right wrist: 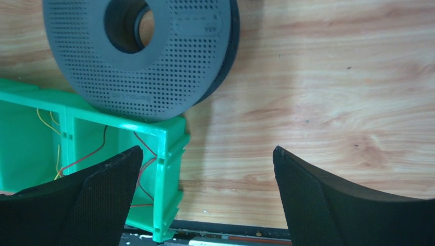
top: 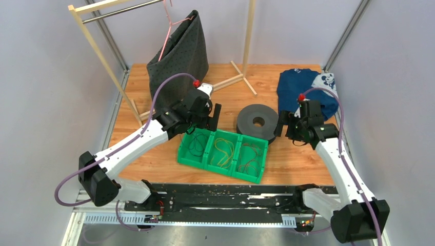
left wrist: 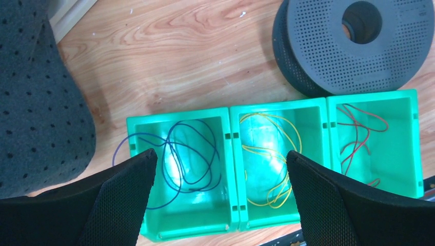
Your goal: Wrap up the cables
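The red cable lies loose beyond the yellow one, so the robot's left gripper needs to move next across the middle bin and down onto the red cable [left wrist: 359, 138] beside the divider between the bins.
Three joined green bins [top: 180, 158] sit near the table's front. Each holds one loose thin cable: a dark blue cable [left wrist: 184, 159] in the left bin, a yellow cable [left wrist: 272, 154] in the middle, a red cable [left wrist: 359, 138] in the right. A grey perforated spool [top: 258, 122] lies flat just behind the bins. My left gripper [left wrist: 220, 152] hangs open above the left and middle bins, holding nothing. My right gripper [right wrist: 208, 148] stands open over the bare wood beside the right bin's outer wall [right wrist: 169, 133], also holding nothing.
A dark dotted fabric [top: 179, 56] hangs from a pink hanger on a wooden rack [top: 97, 51] at the back left. A blue garment [top: 308, 89] lies at the back right. A black rail [top: 225, 197] runs along the near edge.
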### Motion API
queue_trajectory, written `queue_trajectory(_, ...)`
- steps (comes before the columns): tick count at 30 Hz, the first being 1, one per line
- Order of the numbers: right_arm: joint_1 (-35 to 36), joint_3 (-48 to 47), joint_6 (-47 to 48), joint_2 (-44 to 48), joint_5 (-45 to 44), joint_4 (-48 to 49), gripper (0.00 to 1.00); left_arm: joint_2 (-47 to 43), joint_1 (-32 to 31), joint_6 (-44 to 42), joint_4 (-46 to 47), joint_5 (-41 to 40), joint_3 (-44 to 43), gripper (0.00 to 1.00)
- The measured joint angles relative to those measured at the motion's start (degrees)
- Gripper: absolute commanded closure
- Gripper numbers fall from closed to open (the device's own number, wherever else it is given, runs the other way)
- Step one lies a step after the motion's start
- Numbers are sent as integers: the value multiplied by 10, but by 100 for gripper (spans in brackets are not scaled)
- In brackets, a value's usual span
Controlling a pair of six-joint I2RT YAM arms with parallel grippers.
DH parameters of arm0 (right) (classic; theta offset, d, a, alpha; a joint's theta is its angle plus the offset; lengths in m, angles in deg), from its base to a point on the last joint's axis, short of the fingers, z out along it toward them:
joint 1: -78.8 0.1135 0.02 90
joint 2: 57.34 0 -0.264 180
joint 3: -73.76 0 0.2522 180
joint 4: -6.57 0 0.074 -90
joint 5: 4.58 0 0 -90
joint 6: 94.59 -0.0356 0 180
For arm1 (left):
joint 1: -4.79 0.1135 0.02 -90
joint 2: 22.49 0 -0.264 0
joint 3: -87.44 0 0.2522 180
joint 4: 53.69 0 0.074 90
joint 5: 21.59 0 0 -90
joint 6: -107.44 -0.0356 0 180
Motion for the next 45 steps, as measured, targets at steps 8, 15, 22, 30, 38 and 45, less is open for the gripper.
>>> queue_trajectory(8, -67, 124, -40, 2, 146, 112, 0, 0, 0, -13, 41, 51, 14, 0)
queue_trajectory(15, -72, 156, -85, 12, 205, 176, 0, -4, -1, -31, 68, 151, 25, 10)
queue_trajectory(22, -73, 156, -91, 25, 209, 184, 0, 25, -69, -48, 71, 205, 40, 10)
queue_trajectory(30, -85, 156, -91, 30, 200, 168, 0, 136, -132, -77, 110, 196, -28, 26)
queue_trajectory(38, -91, 149, -81, 46, 192, 135, 0, 210, -151, -85, 147, 130, -52, 42)
queue_trajectory(45, -110, 135, -72, 56, 188, 116, 0, 231, -157, -89, 162, 125, -52, 60)
